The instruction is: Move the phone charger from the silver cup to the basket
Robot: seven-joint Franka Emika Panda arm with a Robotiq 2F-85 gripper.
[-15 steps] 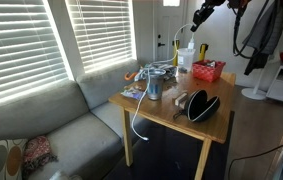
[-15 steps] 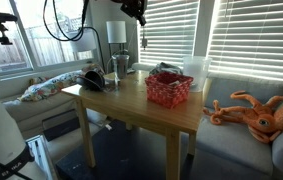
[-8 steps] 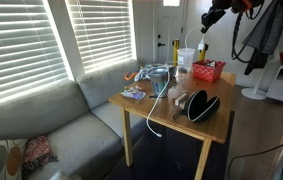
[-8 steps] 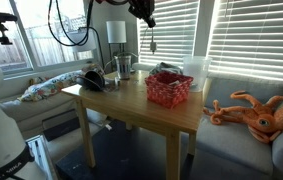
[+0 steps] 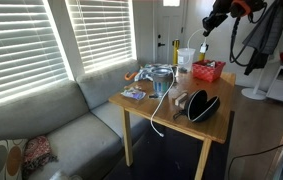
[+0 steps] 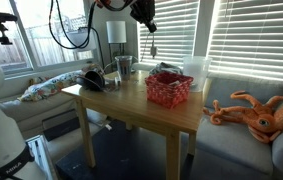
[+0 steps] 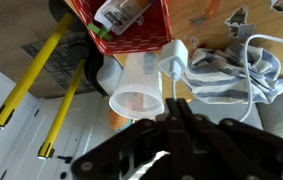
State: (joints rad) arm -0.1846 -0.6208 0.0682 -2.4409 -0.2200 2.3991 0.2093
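The robot's gripper will next move over the red basket's open top and go down to release the phone charger, because the white plug [image 6: 152, 46] still hangs outside the basket's rim.
My gripper [image 5: 210, 22] hangs high above the table, well above the red basket [image 5: 208, 71] but not yet over it, and is shut on the phone charger. In the wrist view the shut fingers [image 7: 175, 103] hold it, with its white plug [image 7: 174, 58] dangling below. The thin white cable [image 5: 162, 101] trails from my gripper past the silver cup [image 5: 162, 80] and over the table's front edge. In an exterior view the plug [image 6: 152, 46] hangs left of and above the basket [image 6: 168, 88], and the silver cup [image 6: 123, 67] stands further left. The basket [image 7: 121, 28] holds a squeeze pouch.
A whitish translucent cup [image 5: 185, 58] stands beside the basket, directly under my gripper in the wrist view [image 7: 136, 90]. A black bowl-like object [image 5: 202, 105] sits at the table's near corner. A cloth with cable loops [image 7: 236, 65] lies on the table. A grey couch [image 5: 51, 125] adjoins it.
My gripper has moved a little toward the basket, carrying the plug end. The cable still trails across the table and over its edge.
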